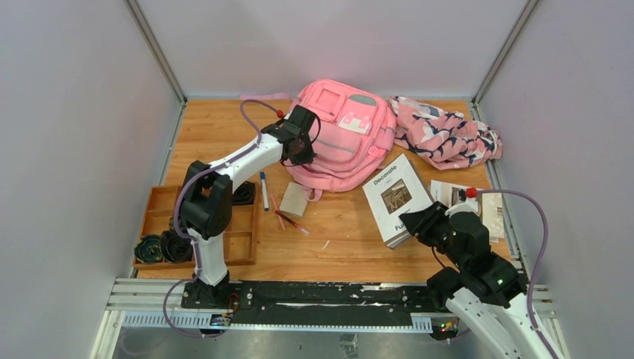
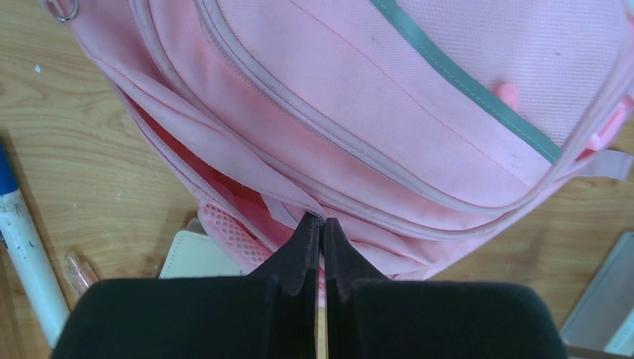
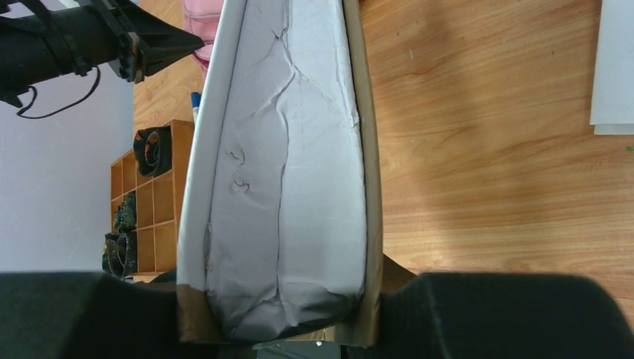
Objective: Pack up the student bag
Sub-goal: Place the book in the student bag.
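Observation:
The book (image 1: 395,196) goes outward into the bag's main pocket (image 1: 317,176) next for release, once my left gripper has lifted the pocket open, since the pocket lies outward and left of my right gripper in the top view.
The pink student bag (image 1: 344,138) lies at the back middle of the table, with its main pocket gaping in the left wrist view (image 2: 389,90). My left gripper (image 1: 297,155) is at the bag's near left edge. Its jaws are shut on the fabric lip by the zipper (image 2: 321,224). My right gripper (image 1: 413,224) is shut on the near end of a thick white "Decorate" book (image 1: 395,196). The book lies right of the bag. In the right wrist view its creased white side fills the space between the jaws (image 3: 277,314).
A pink cloth with a navy-white pattern (image 1: 448,138) lies at the back right. A white marker (image 1: 264,191), pens (image 1: 288,218) and a small beige card (image 1: 294,199) lie near the bag. A wooden organiser tray (image 1: 161,217) stands at the left. A booklet (image 1: 486,206) lies at the right edge.

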